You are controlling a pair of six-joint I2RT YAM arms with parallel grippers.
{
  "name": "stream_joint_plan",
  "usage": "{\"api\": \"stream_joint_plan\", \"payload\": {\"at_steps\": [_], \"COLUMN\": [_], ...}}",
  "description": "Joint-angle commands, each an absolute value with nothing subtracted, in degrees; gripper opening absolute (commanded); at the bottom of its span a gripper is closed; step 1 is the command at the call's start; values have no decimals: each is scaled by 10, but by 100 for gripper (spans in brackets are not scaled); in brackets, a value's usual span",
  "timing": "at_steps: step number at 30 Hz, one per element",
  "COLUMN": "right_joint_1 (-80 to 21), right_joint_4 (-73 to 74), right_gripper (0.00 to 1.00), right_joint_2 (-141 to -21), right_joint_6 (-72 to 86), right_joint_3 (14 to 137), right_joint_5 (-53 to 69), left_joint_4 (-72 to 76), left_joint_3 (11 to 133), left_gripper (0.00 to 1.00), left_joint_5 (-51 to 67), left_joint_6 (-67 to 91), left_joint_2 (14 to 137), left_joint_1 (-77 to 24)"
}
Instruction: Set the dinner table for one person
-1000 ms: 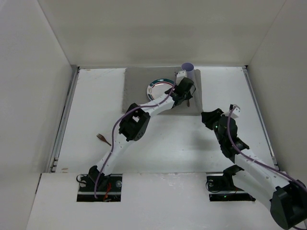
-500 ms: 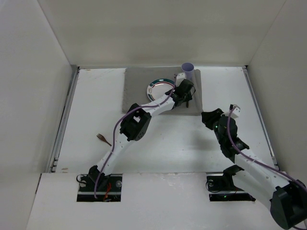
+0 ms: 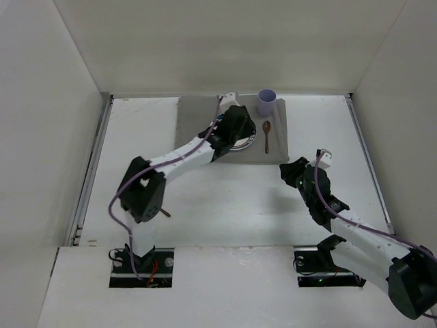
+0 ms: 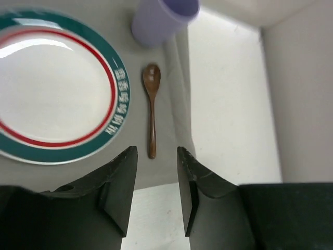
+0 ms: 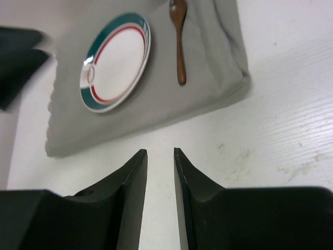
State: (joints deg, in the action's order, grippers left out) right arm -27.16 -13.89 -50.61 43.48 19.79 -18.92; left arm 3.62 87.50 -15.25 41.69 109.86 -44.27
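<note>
I will next pull my left gripper back from the plate (image 5: 114, 62), then move it down to the brown utensil beside my arm's elbow.
A white plate with a green and red rim (image 4: 52, 88) lies on the grey placemat (image 4: 174, 130). A brown wooden spoon (image 4: 151, 112) lies on the mat just right of the plate, bowl toward a lilac cup (image 4: 161, 18). My left gripper (image 3: 237, 131) hangs open and empty over the plate, which is mostly hidden in the top view; in its wrist view the gripper (image 4: 157, 153) is near the spoon's handle end. My right gripper (image 3: 290, 171) is open and empty above the dinner table (image 3: 232, 198), just near of the mat's right corner. The right wrist view shows the plate (image 5: 114, 62) and spoon (image 5: 179, 41).
Metal rails (image 3: 92, 171) run along the table's side edges, with white walls around. A small brown utensil tip (image 3: 166, 212) shows beside the left arm's elbow (image 3: 143, 195). The left gripper shows as a dark blur (image 5: 15, 62) in the right wrist view.
The left gripper has let go of the spoon, which now lies on the mat right of the plate. It moved left over the plate, elbow swinging left. The right gripper shifted slightly left.
</note>
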Motion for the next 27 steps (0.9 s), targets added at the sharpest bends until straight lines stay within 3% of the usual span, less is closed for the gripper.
{"api": "stream_joint_plan", "payload": {"at_steps": [1,7,12,21,27], "right_joint_1": [-302,-320,-327,-341,-349], "right_joint_4": [-167,-167,-168,-172,-175], "right_gripper": [33,34,35,36,36], "right_joint_2": [-526,-541,-557,-579,-587], "right_joint_6": [408,397,394,384,381], "right_joint_3": [228,236,243,250,255], "right_joint_5": [-203,-213,-207,-207,-204], "left_joint_4": [59,-64,-171,-252,-222], "left_joint_3": [752,508,387,282,258], "left_gripper": [34,35,34,31,30], "left_joint_5": [-189,-283,-302,-333,-321], "left_joint_6": [430,447,482,552,542], "left_joint_2": [978,779,680,573,584], "left_joint_1": [-402,-324,-256,-211,-181]}}
